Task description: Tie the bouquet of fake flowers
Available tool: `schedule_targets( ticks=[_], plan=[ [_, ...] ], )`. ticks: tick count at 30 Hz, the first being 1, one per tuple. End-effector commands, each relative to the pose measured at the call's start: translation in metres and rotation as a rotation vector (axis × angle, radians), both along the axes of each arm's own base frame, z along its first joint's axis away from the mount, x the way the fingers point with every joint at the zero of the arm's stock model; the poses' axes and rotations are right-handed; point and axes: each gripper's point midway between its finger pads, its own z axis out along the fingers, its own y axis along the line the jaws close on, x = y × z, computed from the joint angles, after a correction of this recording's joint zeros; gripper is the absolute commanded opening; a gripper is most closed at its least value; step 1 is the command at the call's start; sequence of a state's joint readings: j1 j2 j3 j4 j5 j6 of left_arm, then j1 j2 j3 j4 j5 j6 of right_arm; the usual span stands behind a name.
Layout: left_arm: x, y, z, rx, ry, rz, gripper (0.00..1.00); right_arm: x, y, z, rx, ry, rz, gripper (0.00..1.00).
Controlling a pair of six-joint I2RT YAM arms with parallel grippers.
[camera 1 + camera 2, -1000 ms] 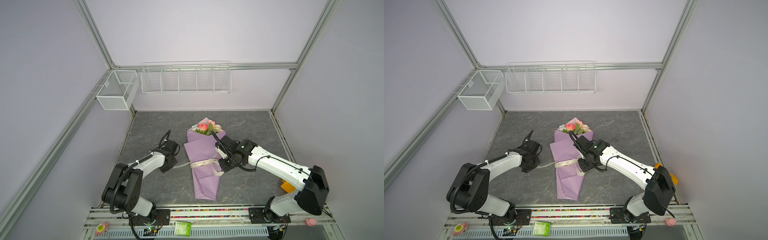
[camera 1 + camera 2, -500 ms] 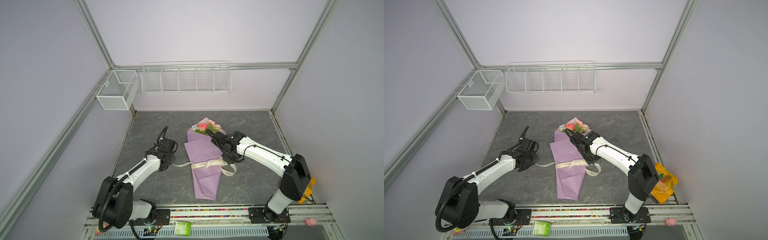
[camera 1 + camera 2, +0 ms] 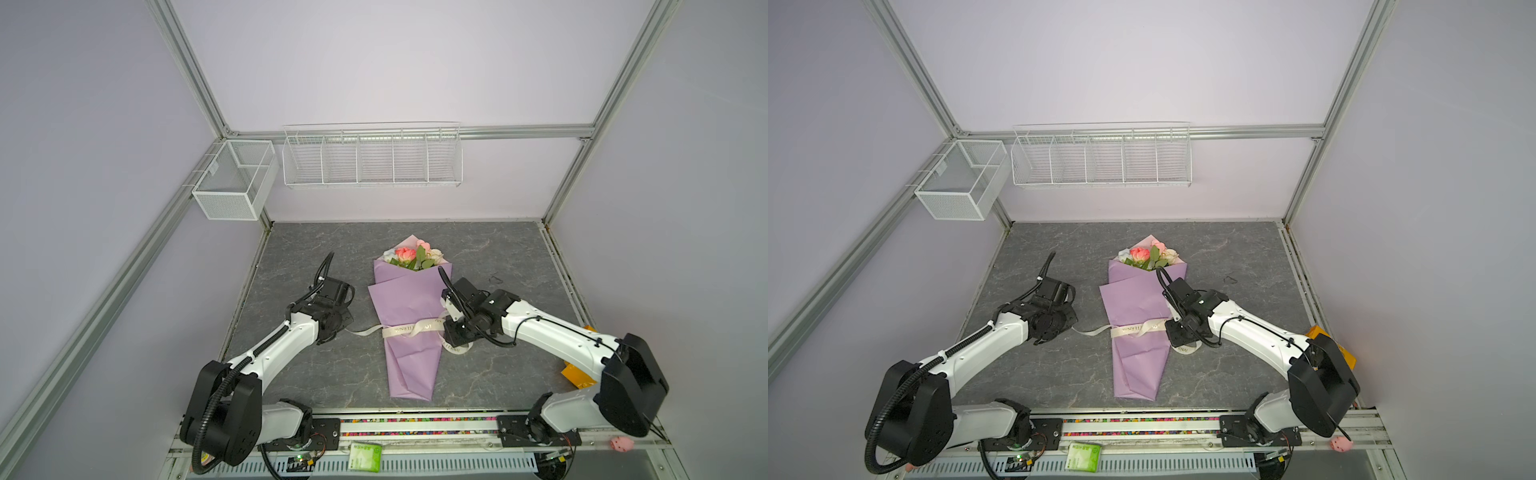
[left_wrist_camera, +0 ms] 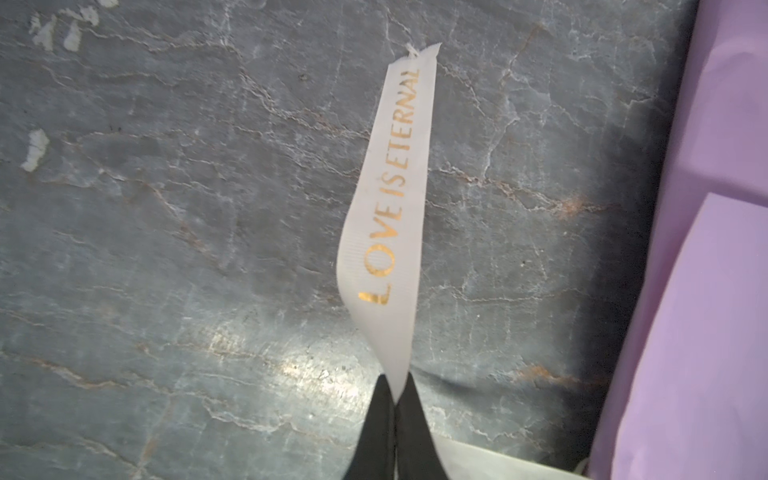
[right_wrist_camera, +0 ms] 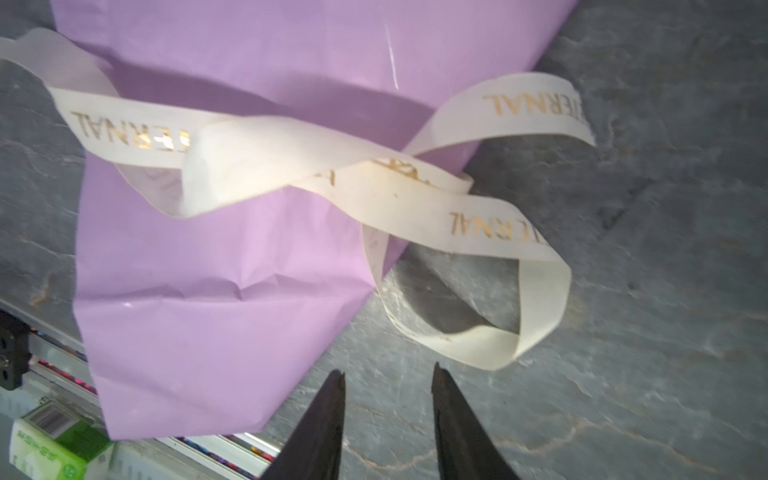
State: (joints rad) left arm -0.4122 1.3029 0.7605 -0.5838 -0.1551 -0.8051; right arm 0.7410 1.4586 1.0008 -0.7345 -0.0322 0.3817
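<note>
The ribbon's loose tail starts at the piece of ribbon under the crossing, which is below the open fingers of my right gripper. I need to lower my right gripper onto it next, toward the wrap.
The bouquet of fake flowers lies in a lilac paper wrap on the grey table, blooms at the far end. A cream ribbon with gold letters crosses the wrap's waist. In the left wrist view my left gripper is shut on the ribbon's tail, left of the wrap. In the right wrist view my right gripper is open and empty, just short of a loose ribbon loop beside the wrap's right edge. Its fingers are hidden under the wrist in both top views.
A wire rack hangs on the back wall and a mesh box on the left wall. An orange packet lies under the right arm. A green packet sits on the front rail. A small dark loop lies on the table right of the bouquet.
My right gripper has opened and let go of the ribbon, whose loop now rests on the table. The right arm swung over the wrap and back. The left gripper stayed shut on the tail.
</note>
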Motion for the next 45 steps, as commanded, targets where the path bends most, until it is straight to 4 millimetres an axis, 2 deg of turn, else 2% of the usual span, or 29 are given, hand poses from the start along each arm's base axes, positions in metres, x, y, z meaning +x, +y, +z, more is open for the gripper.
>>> schedule_targets(
  ticks=[1,7,11,14,19,22,26,27,29,33,36,39,43,45],
  plan=[
    [0.001,0.0,0.004,-0.007,-0.014,-0.011,0.0,0.005,0.019,-0.013,0.049,0.014,0.057,0.39],
    [0.0,-0.001,0.003,-0.015,-0.011,-0.008,0.0,0.01,0.019,-0.033,0.005,0.03,0.078,0.39],
    [-0.001,-0.001,0.003,-0.014,-0.013,-0.01,0.0,0.005,0.019,-0.043,-0.013,0.066,0.103,0.37],
    [0.0,-0.001,0.003,-0.014,-0.011,-0.011,0.0,0.0,0.02,-0.047,-0.003,0.09,0.12,0.3],
    [0.002,-0.002,0.006,-0.016,-0.02,-0.013,0.0,-0.01,0.018,-0.041,0.013,0.112,0.139,0.07],
    [0.002,-0.001,0.007,-0.013,-0.025,-0.014,0.0,-0.023,0.023,-0.025,0.096,0.12,0.172,0.07],
    [0.002,-0.001,0.01,-0.01,-0.037,-0.037,0.0,-0.041,0.044,0.023,0.38,0.114,0.237,0.07],
    [0.002,-0.004,0.011,-0.016,-0.044,-0.061,0.0,-0.039,0.049,0.042,0.466,0.083,0.249,0.07],
    [0.003,-0.008,0.014,-0.028,-0.063,-0.097,0.0,-0.034,0.046,0.064,0.575,0.035,0.228,0.07],
    [0.003,-0.007,0.024,-0.035,-0.1,-0.116,0.0,-0.011,0.031,0.117,0.771,-0.075,0.151,0.07],
    [0.003,-0.002,0.029,-0.036,-0.126,-0.113,0.0,0.001,0.019,0.148,0.888,-0.105,0.119,0.07],
    [0.002,0.004,0.03,-0.049,-0.138,-0.095,0.0,0.018,0.002,0.162,0.912,-0.133,0.029,0.07],
    [0.0,0.006,0.027,-0.062,-0.134,-0.091,0.0,0.049,-0.038,0.147,0.693,-0.228,-0.215,0.07],
    [0.0,0.007,0.026,-0.061,-0.13,-0.09,0.0,0.061,-0.067,0.131,0.549,-0.279,-0.354,0.07]
  ],
)
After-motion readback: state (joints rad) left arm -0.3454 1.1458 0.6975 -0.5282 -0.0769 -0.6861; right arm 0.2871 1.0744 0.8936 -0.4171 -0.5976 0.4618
